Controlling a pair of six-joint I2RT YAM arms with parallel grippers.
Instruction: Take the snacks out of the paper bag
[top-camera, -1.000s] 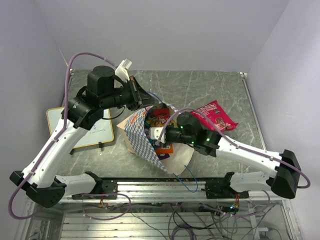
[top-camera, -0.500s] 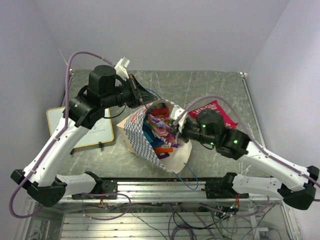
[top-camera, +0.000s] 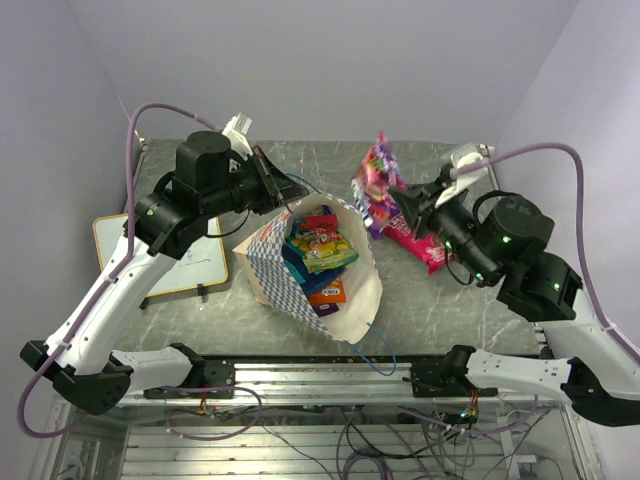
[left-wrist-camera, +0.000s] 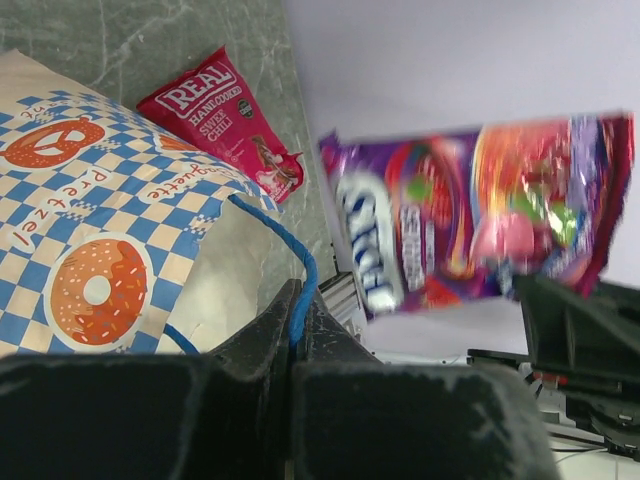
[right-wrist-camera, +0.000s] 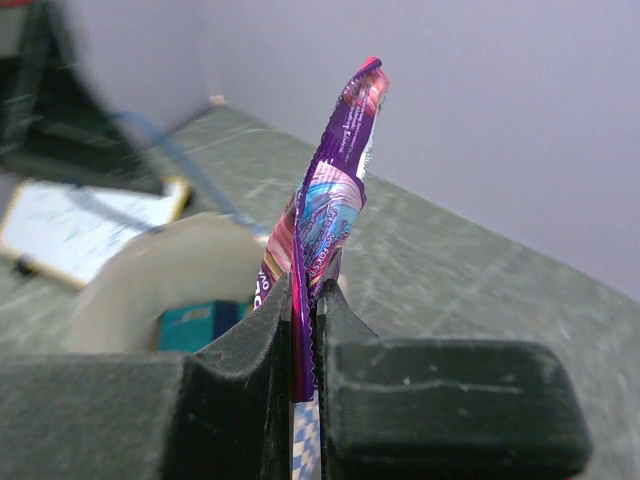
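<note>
The red packet (top-camera: 418, 240) lies flat below the snack packet, clear of the bag (top-camera: 270, 270), so my right gripper will next tilt its fingers downward, lower the snack packet onto the red one and let go.
The paper bag (top-camera: 270, 270) stands open at mid-table, with several bright snacks (top-camera: 320, 248) inside. My left gripper (top-camera: 268, 178) is shut on the bag's blue cord handle (left-wrist-camera: 293, 262) at the far rim, holding it up; the checkered side (left-wrist-camera: 90, 230) shows in the left wrist view. My right gripper (top-camera: 403, 203) is shut on a purple-pink snack packet (top-camera: 376, 172), held in the air to the right of the bag and above a red packet (top-camera: 418, 240) lying on the table. The held packet (right-wrist-camera: 335, 170) stands edge-on between my right fingers, and it also shows in the left wrist view (left-wrist-camera: 470, 220).
A white framed writing board (top-camera: 180, 258) lies left of the bag. The red packet (left-wrist-camera: 225, 120) lies flat near the bag's far right side. A teal packet (right-wrist-camera: 205, 325) shows inside the bag. Walls stand close at the back and both sides.
My right gripper has come up out of the bag with the purple-pink packet and swung right and back, above the red packet. The left gripper has kept its hold on the handle.
</note>
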